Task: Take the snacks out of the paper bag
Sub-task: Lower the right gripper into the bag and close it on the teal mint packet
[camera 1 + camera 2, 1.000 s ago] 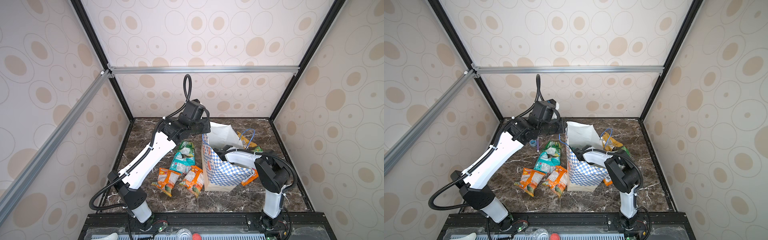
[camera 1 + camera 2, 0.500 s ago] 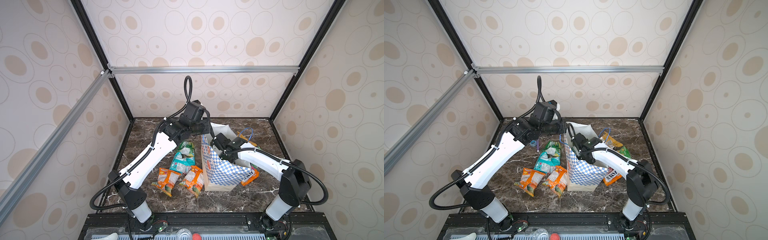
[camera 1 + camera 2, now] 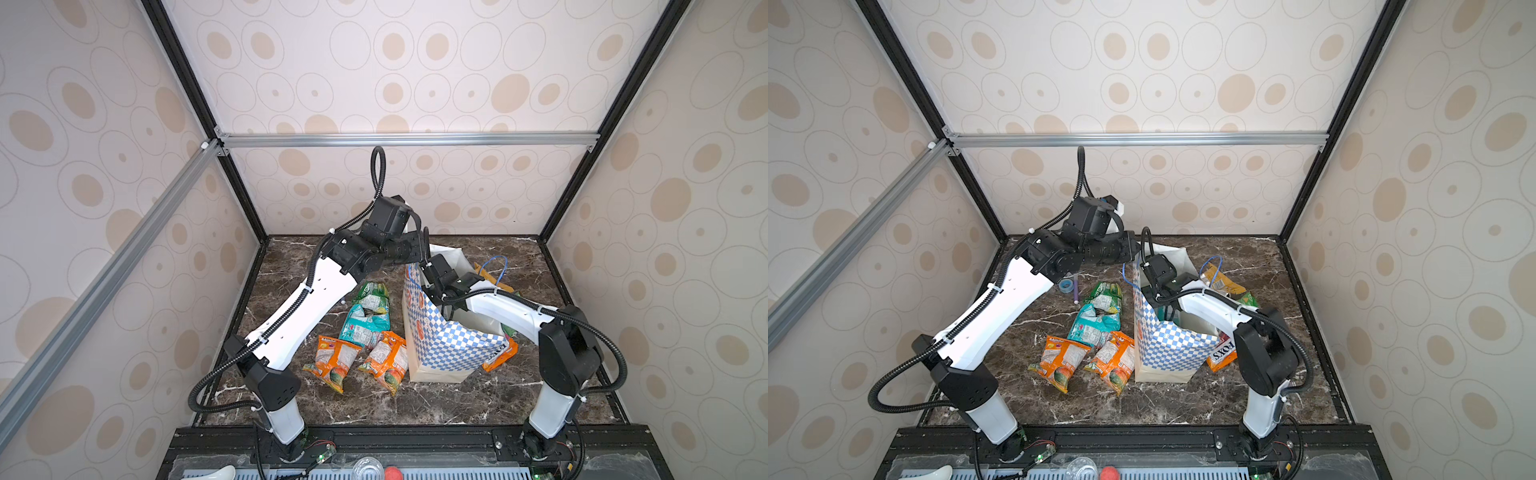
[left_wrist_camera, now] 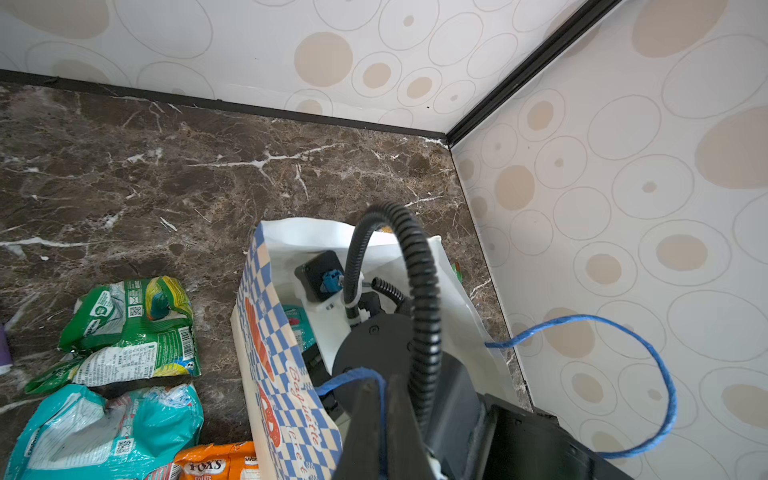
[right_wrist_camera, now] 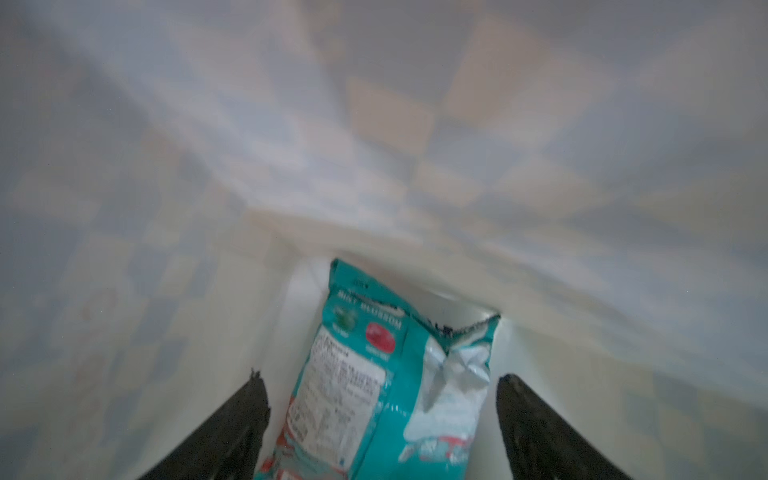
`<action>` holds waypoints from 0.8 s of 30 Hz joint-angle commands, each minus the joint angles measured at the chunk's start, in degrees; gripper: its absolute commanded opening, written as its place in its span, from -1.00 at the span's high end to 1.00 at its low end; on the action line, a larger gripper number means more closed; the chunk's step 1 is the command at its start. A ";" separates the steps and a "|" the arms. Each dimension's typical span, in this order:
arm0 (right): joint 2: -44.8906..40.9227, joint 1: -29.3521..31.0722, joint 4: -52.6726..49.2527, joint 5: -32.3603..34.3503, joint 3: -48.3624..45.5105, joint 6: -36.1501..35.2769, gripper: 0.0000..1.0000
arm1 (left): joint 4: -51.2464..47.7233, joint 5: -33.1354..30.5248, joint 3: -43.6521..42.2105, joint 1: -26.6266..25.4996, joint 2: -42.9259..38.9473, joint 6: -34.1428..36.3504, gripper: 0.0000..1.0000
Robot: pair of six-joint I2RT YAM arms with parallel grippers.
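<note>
My right gripper lowers deeper into the bag next and closes by the packet's red oval point(image 5: 385, 348), since the teal snack lies below it, between its fingers.
The blue-and-white checkered paper bag point(image 3: 453, 345) point(image 3: 1167, 345) point(image 4: 270, 357) stands upright at mid-table. My left gripper point(image 4: 380, 384) point(image 3: 415, 249) is shut on its blue cord handle point(image 4: 345, 380) at the rim. My right gripper point(image 5: 380, 382) is down inside the bag, open, with a teal snack point(image 5: 374, 374) point(image 4: 297, 328) lying between its fingers point(image 5: 253, 399), apart from both. Left of the bag lie a green snack point(image 3: 372, 293), a teal one point(image 3: 363, 322) and two orange-and-white ones point(image 3: 334, 365) point(image 3: 388, 365). An orange FOX'S packet point(image 3: 1223, 353) lies at the bag's right.
A yellow-orange packet point(image 3: 1223, 284) and a green one point(image 3: 1248, 299) lie behind the bag under its free blue handle point(image 3: 1210, 266). A blue tape roll point(image 3: 1066, 285) and purple pen point(image 3: 1076, 289) sit under my left arm. Enclosure walls stand close at the back and right.
My right arm has swung up and across inside the bag, and its jaws have spread wide. The left gripper has kept hold of the handle in the same place.
</note>
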 commanded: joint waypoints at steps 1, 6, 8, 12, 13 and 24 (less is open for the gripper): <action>3.48 0.40 4.67 0.36 1.16 1.23 -0.80 | 0.06 2.51 2.47 -0.34 -0.33 1.51 1.00; 7.24 0.40 6.14 0.15 1.13 2.40 -0.78 | 1.38 2.39 -0.72 -0.30 -2.38 1.11 1.00; 8.83 0.31 3.60 -1.63 2.45 2.68 -0.73 | 1.47 2.26 -1.32 -0.34 -2.67 1.11 1.00; 10.17 0.29 2.11 -6.50 1.42 4.78 -0.66 | 1.88 2.06 -2.48 -0.30 -3.19 0.87 1.00; 10.38 0.28 2.34 -8.35 0.91 5.17 -0.62 | 2.13 2.10 -2.84 -0.30 -3.28 0.77 1.00; 10.64 0.10 -1.10 -13.89 1.21 6.34 0.44 | 2.48 1.66 -2.64 -0.30 -2.50 0.66 1.00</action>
